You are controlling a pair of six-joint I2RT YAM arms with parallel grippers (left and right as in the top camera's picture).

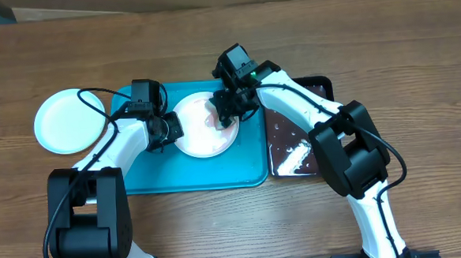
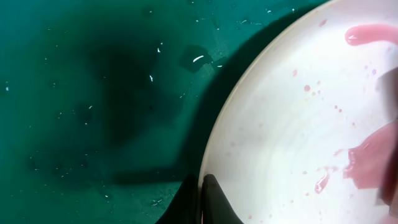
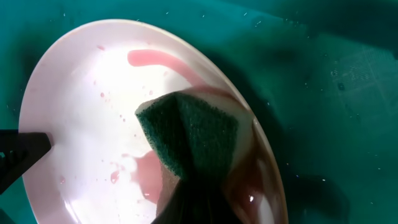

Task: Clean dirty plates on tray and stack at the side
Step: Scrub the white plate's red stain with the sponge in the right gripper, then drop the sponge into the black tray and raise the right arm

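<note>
Next I need to wipe off the red smears, lift the sponge across to the black tray [image 1: 288, 144] at my right gripper's right in the overhead view, lower and release it.
A white plate [image 1: 201, 130] with red smears lies in the middle of the turquoise tray [image 1: 248, 164]. My left gripper [image 1: 171, 128] is shut on the plate's left rim; in the left wrist view its fingers [image 2: 208, 199] pinch the plate [image 2: 292, 124] edge. My right gripper [image 1: 228, 109] is shut on a green sponge [image 3: 189, 137] pressed on the plate [image 3: 81, 106], over the pink smear. A white plate [image 1: 66, 122] lies on the wood table left of the tray. A third plate is out of view.
A glossy black tray [image 1: 295, 153] with wet white patches sits against the turquoise tray's right side, partly under my right arm. Brown wood tabletop [image 1: 384, 50] surrounds everything.
</note>
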